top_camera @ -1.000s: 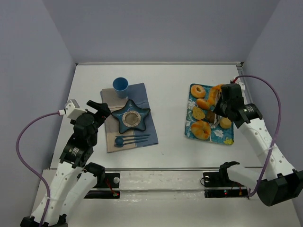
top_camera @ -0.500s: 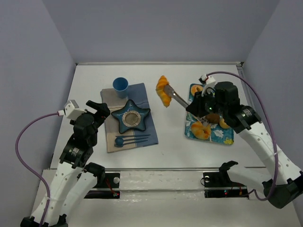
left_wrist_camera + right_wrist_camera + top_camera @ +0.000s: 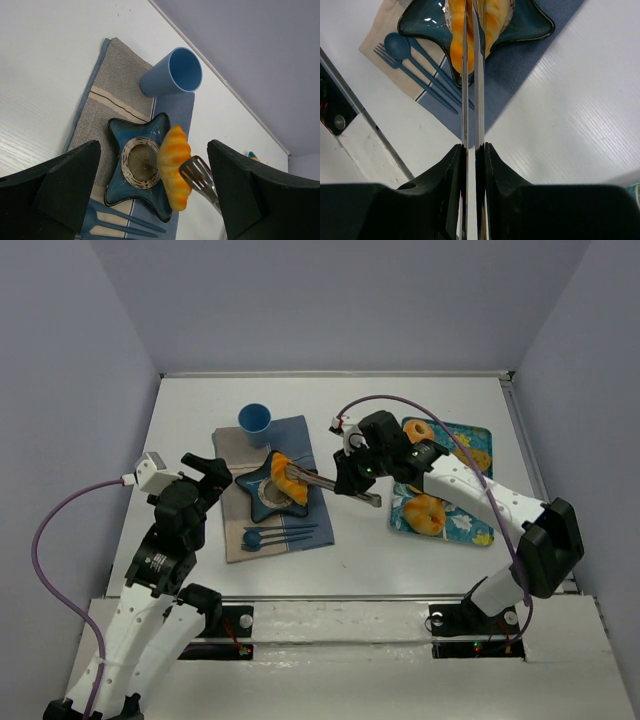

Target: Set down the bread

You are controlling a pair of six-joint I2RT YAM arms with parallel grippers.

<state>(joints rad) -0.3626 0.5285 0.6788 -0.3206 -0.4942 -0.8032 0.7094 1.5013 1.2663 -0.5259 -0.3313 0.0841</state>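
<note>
The croissant (image 3: 284, 478) still hangs over the plate's tray-side edge, so my right gripper should lower and go left in the top view, toward the plate's round middle.
An orange croissant (image 3: 284, 478) is pinched in metal tongs (image 3: 335, 485) and rests over the right side of the blue star-shaped plate (image 3: 255, 502). My right gripper (image 3: 348, 478) is shut on the tongs' handles (image 3: 479, 90), reaching left from the tray. In the right wrist view the croissant (image 3: 495, 20) shows on both sides of the tong blades, above the plate (image 3: 532, 22). My left gripper (image 3: 210, 470) is open and empty, left of the plate. Its wrist view shows the croissant (image 3: 174, 167), the tongs (image 3: 200, 175) and the plate (image 3: 117, 131).
The plate sits on a blue and grey cloth (image 3: 300, 435) with a blue cup (image 3: 254, 420) at its far end and a blue fork and spoon (image 3: 280, 533) at its near end. A patterned tray (image 3: 470, 530) at the right holds several other breads.
My right arm has swung left from the tray, carrying the croissant in the tongs across the table to just above the star plate. The left arm has not moved.
</note>
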